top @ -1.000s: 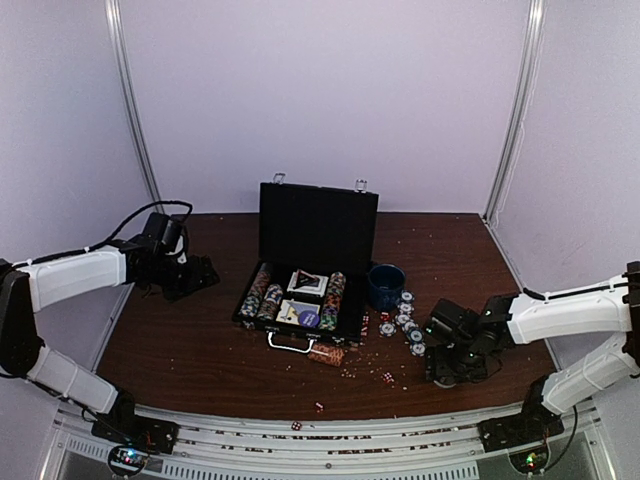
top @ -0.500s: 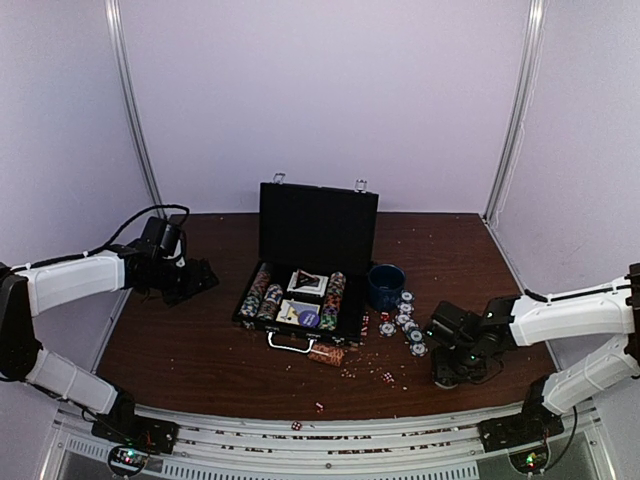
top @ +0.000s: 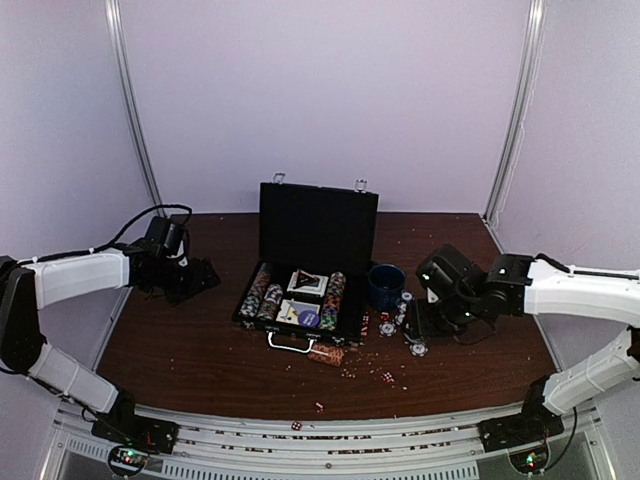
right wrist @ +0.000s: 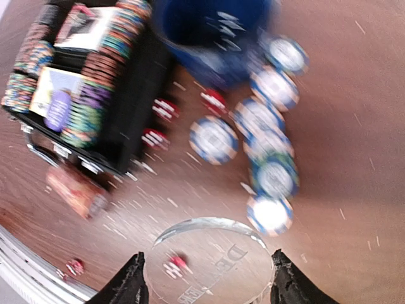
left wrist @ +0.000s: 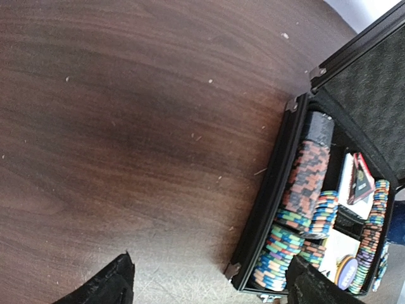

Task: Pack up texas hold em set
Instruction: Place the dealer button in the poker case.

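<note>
Left of my right gripper in the top view lies the near card deck (top: 293,312) (right wrist: 54,86) bearing a purple disc, so I should swing that way and release my clear disc above it.
The black briefcase (top: 300,322) lies open mid-table with its lid (top: 318,225) upright, rows of striped poker chips (left wrist: 310,177) and card decks (top: 305,284) inside. Loose blue-white chips (right wrist: 272,177) and tiny red dice (right wrist: 155,107) lie on the wood right of the case wall (right wrist: 136,95). My right gripper (right wrist: 205,288) hovers over them (top: 415,325), shut on a clear round dealer disc (right wrist: 209,263). Left of the case wall (left wrist: 269,196), my left gripper (left wrist: 209,288) hangs open and holds nothing; it also shows in the top view (top: 200,275).
A dark blue cup (top: 385,285) stands just right of the case, close to the loose chips. A brown packet (top: 326,354) lies in front of the case handle. More red dice (top: 385,377) are scattered toward the near edge. Purple walls enclose the table.
My right arm swung from the near right up and left to the loose chips beside the cup, its jaws narrowing onto the clear disc. The left arm barely moved.
</note>
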Motion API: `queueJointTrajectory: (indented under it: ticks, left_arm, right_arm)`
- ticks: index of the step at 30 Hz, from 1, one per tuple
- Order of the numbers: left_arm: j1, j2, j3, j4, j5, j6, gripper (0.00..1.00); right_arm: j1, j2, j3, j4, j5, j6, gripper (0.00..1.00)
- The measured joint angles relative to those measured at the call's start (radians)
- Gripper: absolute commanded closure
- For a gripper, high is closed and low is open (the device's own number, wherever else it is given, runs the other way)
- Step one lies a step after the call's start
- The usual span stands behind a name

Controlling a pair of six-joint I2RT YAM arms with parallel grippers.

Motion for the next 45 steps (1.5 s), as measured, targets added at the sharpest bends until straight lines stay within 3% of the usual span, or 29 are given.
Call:
queueJointTrajectory:
  ticks: [8, 15, 23, 32, 45]
  left_arm:
    - [0.0, -0.021, 0.022, -0.003, -0.008, 0.0, 0.14]
    - [0.0, -0.075, 0.021, -0.002, -0.012, -0.007, 0.14]
    - [0.0, -0.082, 0.001, -0.003, -0.012, -0.019, 0.14]
    - [0.0, -0.083, 0.0, -0.003, -0.012, -0.021, 0.14]
    - [0.0, -0.083, -0.003, -0.002, -0.012, -0.038, 0.14]
  right_arm:
    - [0.0, 0.4, 0.328, 0.09, -0.033, -0.211, 0.5]
    - [0.003, 0.65, 0.568, 0.106, -0.072, -0.335, 0.51]
    - [0.035, 0.829, 0.81, 0.093, -0.11, -0.431, 0.51]
    - [0.06, 0.958, 0.977, 0.088, -0.153, -0.464, 0.51]
    - [0.062, 1.037, 1.041, 0.069, -0.204, -0.505, 0.51]
